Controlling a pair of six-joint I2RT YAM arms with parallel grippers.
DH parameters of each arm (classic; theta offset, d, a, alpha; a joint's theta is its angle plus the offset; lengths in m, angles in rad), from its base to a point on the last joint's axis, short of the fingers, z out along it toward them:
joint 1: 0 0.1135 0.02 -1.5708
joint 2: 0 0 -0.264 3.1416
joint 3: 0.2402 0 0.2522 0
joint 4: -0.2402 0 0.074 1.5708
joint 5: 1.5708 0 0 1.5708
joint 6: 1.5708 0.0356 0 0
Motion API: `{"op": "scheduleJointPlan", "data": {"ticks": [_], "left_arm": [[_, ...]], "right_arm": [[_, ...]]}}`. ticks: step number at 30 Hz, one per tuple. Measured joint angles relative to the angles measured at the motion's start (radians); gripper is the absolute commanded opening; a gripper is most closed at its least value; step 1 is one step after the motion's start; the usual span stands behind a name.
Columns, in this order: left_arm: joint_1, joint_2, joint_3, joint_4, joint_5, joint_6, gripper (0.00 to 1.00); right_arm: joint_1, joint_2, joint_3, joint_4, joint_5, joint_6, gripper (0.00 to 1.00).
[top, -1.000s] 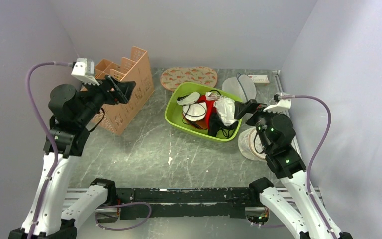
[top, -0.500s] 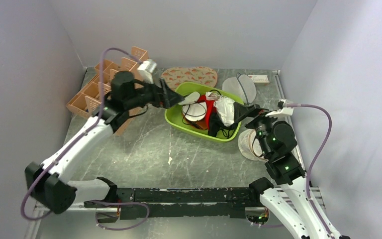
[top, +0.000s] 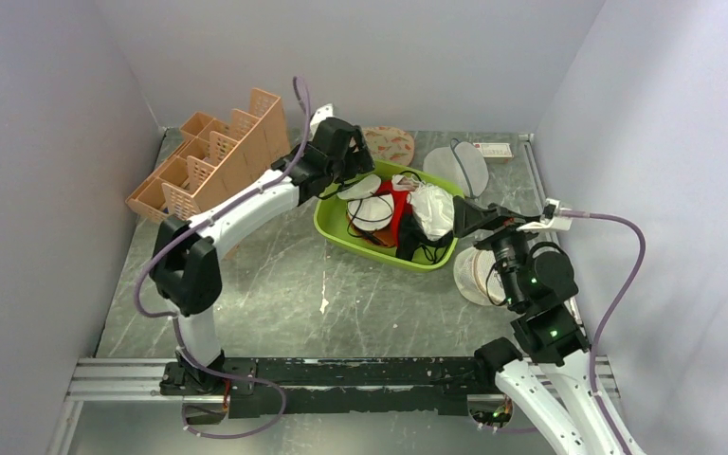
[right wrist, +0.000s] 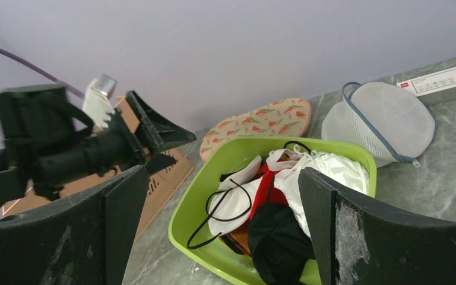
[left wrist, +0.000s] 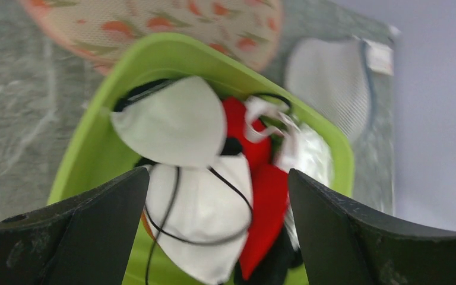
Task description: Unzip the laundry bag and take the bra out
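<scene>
The near edge of the laundry bag is next for my left gripper, which will move off the bin's rim toward the orange rack, then down onto that edge.
The laundry bag (top: 395,145), a flat beige printed pouch with pink trim, lies on the table behind the green bin, its left half hidden by my left arm. It also shows in the left wrist view (left wrist: 154,21) and the right wrist view (right wrist: 261,122). The black bra (right wrist: 279,240) lies bunched in the bin's near right corner (top: 415,245). My left gripper (top: 344,178) is open and empty above the bin's far left rim (left wrist: 218,173). My right gripper (top: 466,216) is open and empty just right of the bin (right wrist: 223,171).
The green bin (top: 334,223) also holds white cups with black cords (top: 372,210), a red garment (top: 398,213) and a white wad (top: 433,210). An orange rack (top: 216,163) stands at the left. A white mesh pouch (top: 455,166), a small box (top: 493,149) and a beige mesh disc (top: 474,277) lie at the right.
My left arm has swung from over the orange rack rightward to the bin's far left rim. My right arm has shifted slightly right and nearer. Nothing was grasped.
</scene>
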Motion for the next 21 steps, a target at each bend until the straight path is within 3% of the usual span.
{"op": "scheduleJointPlan", "data": {"ticks": [6,11,21], "left_arm": [[0.123,0.099,-0.014,-0.001,-0.090,-0.249,0.99],[0.206,0.150,-0.033,0.043,-0.102,-0.368,0.95],[0.201,0.265,-0.070,0.150,-0.186,-0.496,0.85]], "right_arm": [[0.002,-0.019,0.000,-0.002,0.018,-0.001,1.00],[0.002,-0.032,0.000,-0.003,0.024,-0.003,1.00],[0.002,-0.035,0.000,-0.026,0.028,-0.003,1.00]]}}
